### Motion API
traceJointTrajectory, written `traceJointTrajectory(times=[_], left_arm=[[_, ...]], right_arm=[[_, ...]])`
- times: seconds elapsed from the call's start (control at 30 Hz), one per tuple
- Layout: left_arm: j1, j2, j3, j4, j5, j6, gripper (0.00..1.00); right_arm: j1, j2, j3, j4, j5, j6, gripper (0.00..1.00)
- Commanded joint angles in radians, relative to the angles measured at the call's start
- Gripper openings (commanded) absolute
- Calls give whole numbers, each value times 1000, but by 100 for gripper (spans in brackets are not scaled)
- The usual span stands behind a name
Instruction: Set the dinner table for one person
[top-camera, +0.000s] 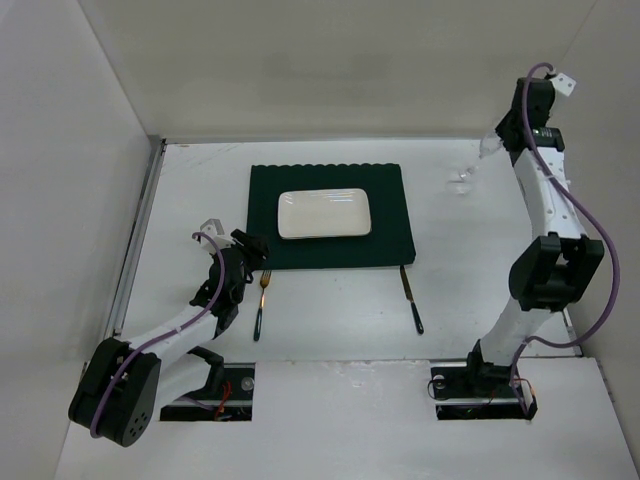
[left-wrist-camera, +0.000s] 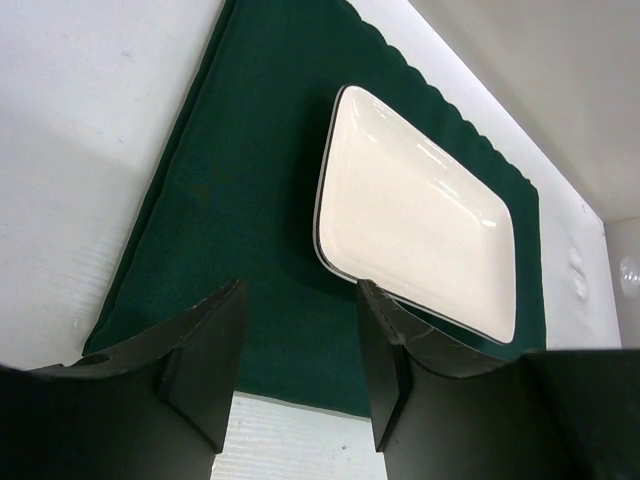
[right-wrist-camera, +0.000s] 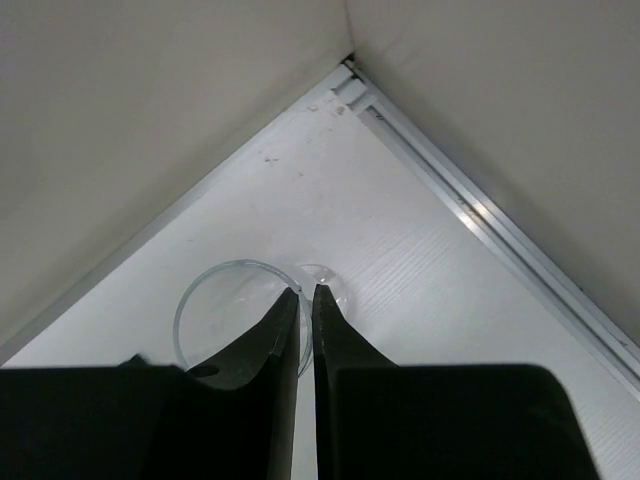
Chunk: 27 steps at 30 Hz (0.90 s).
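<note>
I will swing my right gripper toward the plate (top-camera: 324, 213) and bring the glass's bottom onto the mat's far corner nearest the glass (top-camera: 389, 178), since that corner is empty.
The white dinner table (top-camera: 480, 260) carries a dark green placemat (top-camera: 330, 215) with a white rectangular plate (top-camera: 324, 213) on it. A fork (top-camera: 261, 300) lies by the mat's near-left corner and a knife (top-camera: 412, 300) by its near-right corner. My left gripper (top-camera: 255, 250) is open and empty over the mat's near-left corner; its wrist view shows the gripper (left-wrist-camera: 300, 290) above the mat (left-wrist-camera: 250, 180), near the plate (left-wrist-camera: 420, 215). My right gripper (right-wrist-camera: 306, 290) is shut on the rim of a clear glass (right-wrist-camera: 215, 300) at the far right (top-camera: 462, 181).
White walls enclose the table on the left, back and right. A metal rail (right-wrist-camera: 480, 215) runs along the wall foot close to the glass. Another rail (top-camera: 140, 230) edges the table's left side. The arm bases stand at the near edge.
</note>
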Motion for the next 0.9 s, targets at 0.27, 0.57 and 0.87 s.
traceJointTrajectory(times=[0.27,0.57,0.87], left_arm=[[-1,-10,4,53,-20,7,45],[-3,-11,2,53,-20,7,45],[-4,-8,4,53,-19,5,46]], right_arm=[[305,-46,41,110,-4,-79,9],[408,65,120,119,4,-114,9],[439,116,121,121,4,-120,9]])
